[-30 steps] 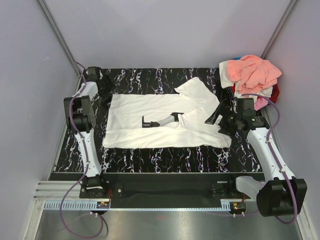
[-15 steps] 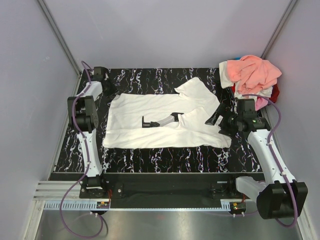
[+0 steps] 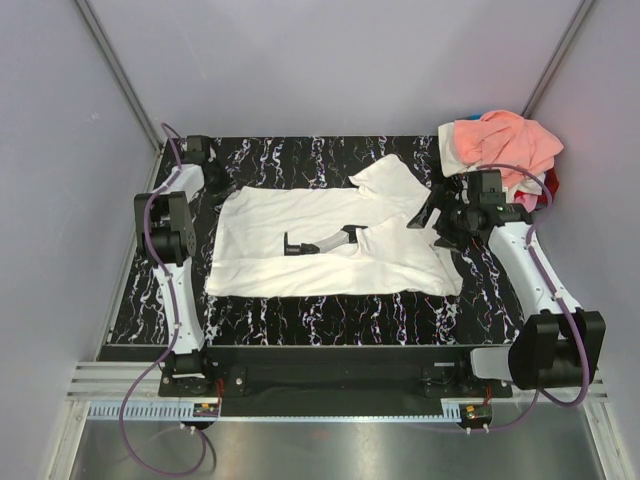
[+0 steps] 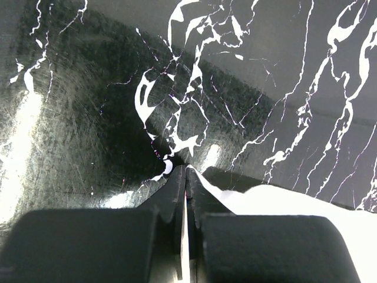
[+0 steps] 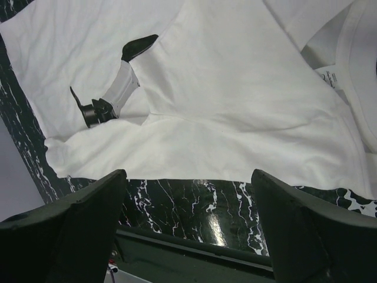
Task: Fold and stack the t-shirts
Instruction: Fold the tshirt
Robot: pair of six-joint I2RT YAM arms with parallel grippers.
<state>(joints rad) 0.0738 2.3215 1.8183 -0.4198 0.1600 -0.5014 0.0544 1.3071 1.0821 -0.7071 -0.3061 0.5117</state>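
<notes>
The robot's right gripper will next move outward, open, and go down onto the shirt's far corner near the heap, because the left gripper is already pinching the opposite far corner.
A white t-shirt point(image 3: 300, 245) lies spread flat on the black marbled table point(image 3: 330, 310), with a black print point(image 3: 318, 243) showing near its middle. My left gripper point(image 3: 222, 196) sits at the shirt's far left corner. In the left wrist view its jaws point(image 4: 186, 172) are shut, with a thin edge of the white cloth point(image 4: 283, 203) pinched between them. My right gripper point(image 3: 432, 228) hangs open above the shirt's right side. The right wrist view has its fingers point(image 5: 65, 224) spread wide over the hem of the white t-shirt point(image 5: 235, 106), with nothing between them.
A heap of other t-shirts point(image 3: 505, 148), salmon-peach on top with white, pink and red beneath, sits at the back right corner. Grey walls close in on three sides. The table's front rail point(image 5: 194, 250) runs along the near edge.
The left gripper has closed on the shirt's far left corner. The right arm has swung toward the back, carrying its open gripper up along the shirt's right side.
</notes>
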